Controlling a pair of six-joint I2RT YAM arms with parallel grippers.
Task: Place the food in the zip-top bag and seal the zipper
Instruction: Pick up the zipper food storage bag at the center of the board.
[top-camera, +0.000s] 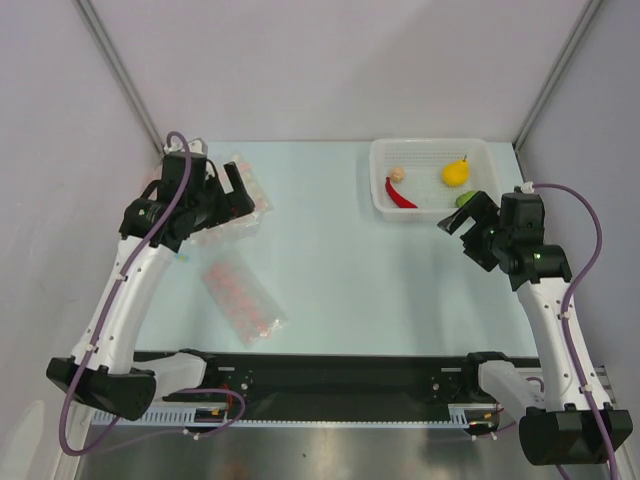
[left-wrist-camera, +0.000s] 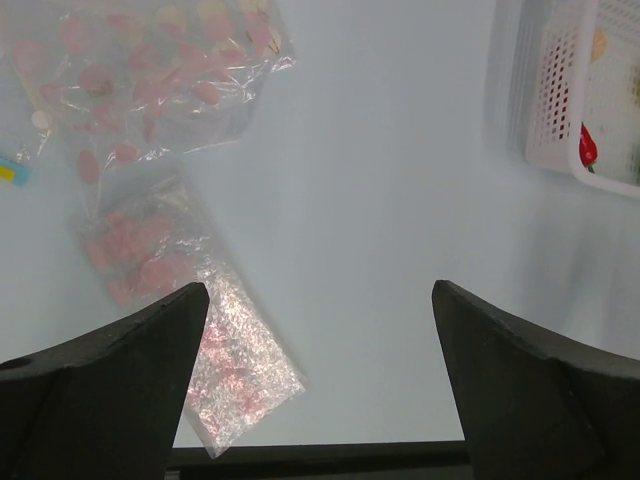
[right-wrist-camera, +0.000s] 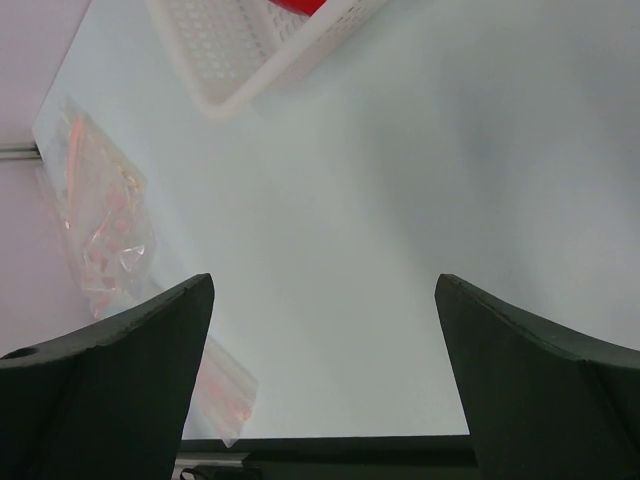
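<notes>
The crinkled fold amid the pink-red spots of the plastic heap has creases that leave thin plastic to pinch. My left gripper needs to go down onto that fold next with its fingers open.
The food lies in a white basket (top-camera: 430, 145) at the far right: a red chili (top-camera: 400, 193), a beige bulb (top-camera: 397, 174), a yellow pear (top-camera: 456, 174) and a green fruit (top-camera: 465, 199), half hidden by my right gripper. My right gripper (top-camera: 462, 215) (right-wrist-camera: 325, 280) is open and empty, just near of the basket. My left gripper (top-camera: 240, 190) (left-wrist-camera: 320, 295) is open and empty above a heap of clear plastic (top-camera: 245, 205) (left-wrist-camera: 150, 80) at the far left. A thin pink-red line (right-wrist-camera: 73, 138) runs along one edge of that heap. I cannot pick out the zip-top bag for sure.
A flat clear packet with rows of pink-red round pieces (top-camera: 243, 300) (left-wrist-camera: 150, 255) lies left of centre, its end clear and crinkly (left-wrist-camera: 240, 370). The basket also shows in the left wrist view (left-wrist-camera: 560, 100) and the right wrist view (right-wrist-camera: 250, 60). Grey walls enclose the table.
</notes>
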